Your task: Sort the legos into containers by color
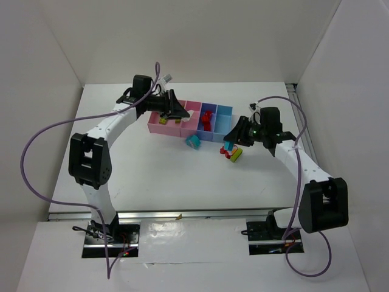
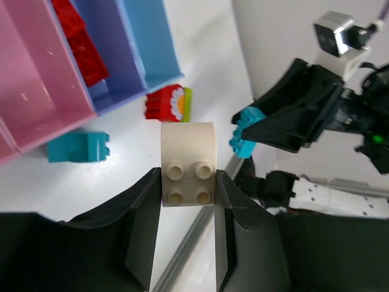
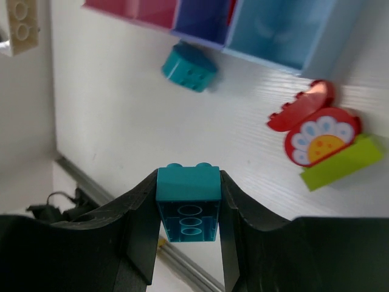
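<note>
Next, my left gripper comes down, easing toward the periwinkle bin, and releases the white brick [image 2: 188, 159] in the pink bin [image 2: 39, 73] beside it, since that bin lies below my gripper.
My left gripper [image 2: 188, 185] is shut on a white brick [image 2: 188, 159] and hovers over the pink bins [image 1: 165, 129] in the top view, where it shows as [image 1: 177, 110]. My right gripper [image 3: 189, 201] is shut on a cyan brick [image 3: 188, 210] and holds it above the table, in front of the light blue bin [image 1: 225, 110]. A loose cyan brick [image 1: 194, 142] lies in front of the bins. A clump of red, flower-printed and lime bricks [image 1: 234, 154] lies under the right gripper [image 1: 233, 137]. Red bricks [image 1: 207, 120] sit in the periwinkle bin [image 1: 214, 137].
The four joined bins stand in a row at mid-table. Something lime green [image 1: 163, 120] lies in the left pink bin. White walls enclose the table on three sides. A metal rail [image 1: 182, 214] runs along the near edge. Purple cables [image 1: 36, 146] loop from both arms.
</note>
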